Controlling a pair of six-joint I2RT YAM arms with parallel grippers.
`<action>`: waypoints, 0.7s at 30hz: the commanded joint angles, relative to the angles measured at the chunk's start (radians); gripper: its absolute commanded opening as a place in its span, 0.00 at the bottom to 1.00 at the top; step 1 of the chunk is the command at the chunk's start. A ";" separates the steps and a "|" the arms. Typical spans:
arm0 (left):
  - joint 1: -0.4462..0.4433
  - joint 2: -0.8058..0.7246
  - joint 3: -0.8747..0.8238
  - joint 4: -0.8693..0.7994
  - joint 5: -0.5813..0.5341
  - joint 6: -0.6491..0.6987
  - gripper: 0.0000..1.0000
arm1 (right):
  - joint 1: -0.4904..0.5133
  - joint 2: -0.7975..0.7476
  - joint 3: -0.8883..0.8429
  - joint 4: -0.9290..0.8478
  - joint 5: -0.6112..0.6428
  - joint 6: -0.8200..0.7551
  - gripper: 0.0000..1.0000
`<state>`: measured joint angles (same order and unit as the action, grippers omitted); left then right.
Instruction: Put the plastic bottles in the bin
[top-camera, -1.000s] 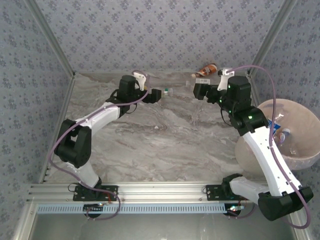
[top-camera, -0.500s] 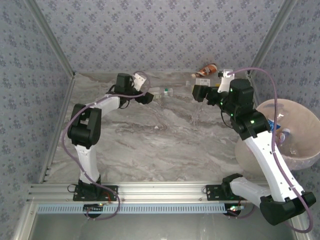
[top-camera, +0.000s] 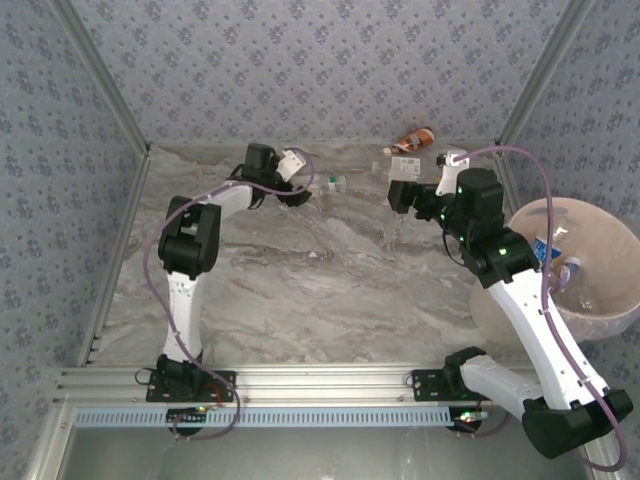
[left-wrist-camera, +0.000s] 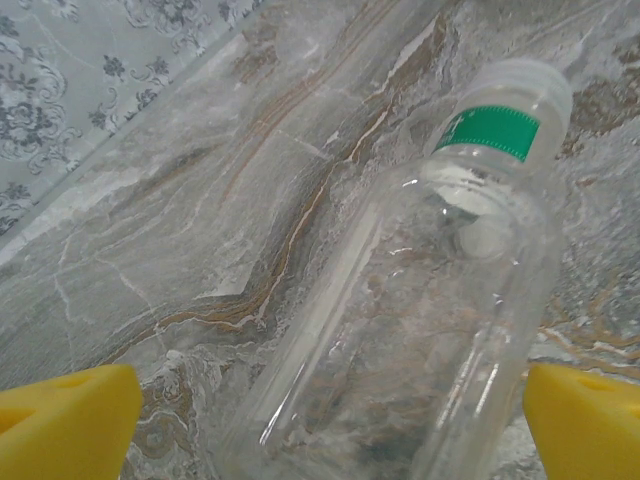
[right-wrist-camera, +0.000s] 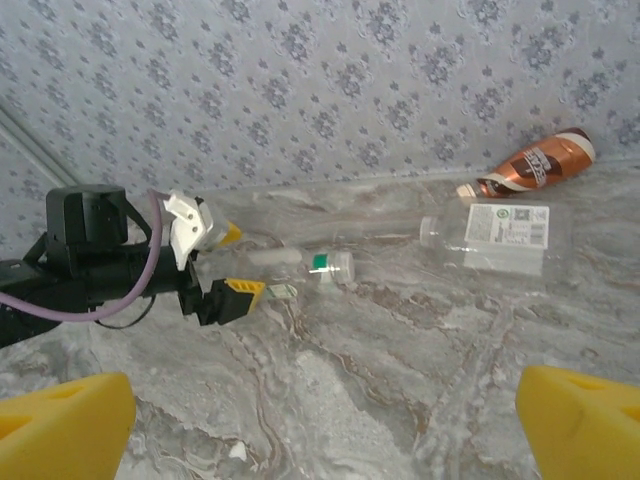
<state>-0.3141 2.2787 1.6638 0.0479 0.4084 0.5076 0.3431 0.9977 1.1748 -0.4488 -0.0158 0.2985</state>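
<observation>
My left gripper is open, with the green-banded bottle still below its yellow fingers, so next it should come down over the body of the green-banded bottle (left-wrist-camera: 380, 330) and close there.
A clear plastic bottle (left-wrist-camera: 420, 300) with a green neck band lies on the marble table near the back wall. My left gripper (left-wrist-camera: 320, 440) is open, with one yellow fingertip on each side of the bottle's body. From above, this bottle (top-camera: 330, 183) lies just right of the left gripper (top-camera: 305, 188). My right gripper (right-wrist-camera: 320, 430) is open and empty, hovering over bare table (right-wrist-camera: 400, 370). It faces the left gripper (right-wrist-camera: 235, 265) and the green-banded bottle (right-wrist-camera: 320, 265). A clear bottle with a white label (right-wrist-camera: 500, 235) and a brown bottle (right-wrist-camera: 535, 165) lie by the wall. The bin (top-camera: 520, 310) stands at the right.
Two bottles (top-camera: 560, 258) lie inside the bin's liner. The patterned back wall (top-camera: 330, 70) runs close behind the bottles. A metal corner post (top-camera: 525, 90) rises behind the right gripper (top-camera: 398, 195). A purple cable (top-camera: 520, 155) loops over the right arm.
The left arm's elbow has lifted and swung towards the back wall, while its gripper stayed by the clear bottle. The right arm has shifted slightly.
</observation>
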 joint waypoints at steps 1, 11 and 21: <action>-0.011 0.047 0.100 -0.083 0.038 0.103 0.98 | 0.005 0.010 0.058 -0.052 0.030 -0.017 1.00; -0.048 0.058 0.109 -0.190 0.084 0.172 0.80 | 0.015 0.020 0.009 0.011 0.129 -0.022 1.00; -0.077 -0.122 -0.197 0.004 -0.013 0.096 0.59 | 0.013 0.016 -0.031 0.077 0.079 -0.019 1.00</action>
<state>-0.3729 2.2265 1.5452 -0.0170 0.4351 0.6441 0.3523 1.0256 1.1606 -0.4091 0.0818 0.2913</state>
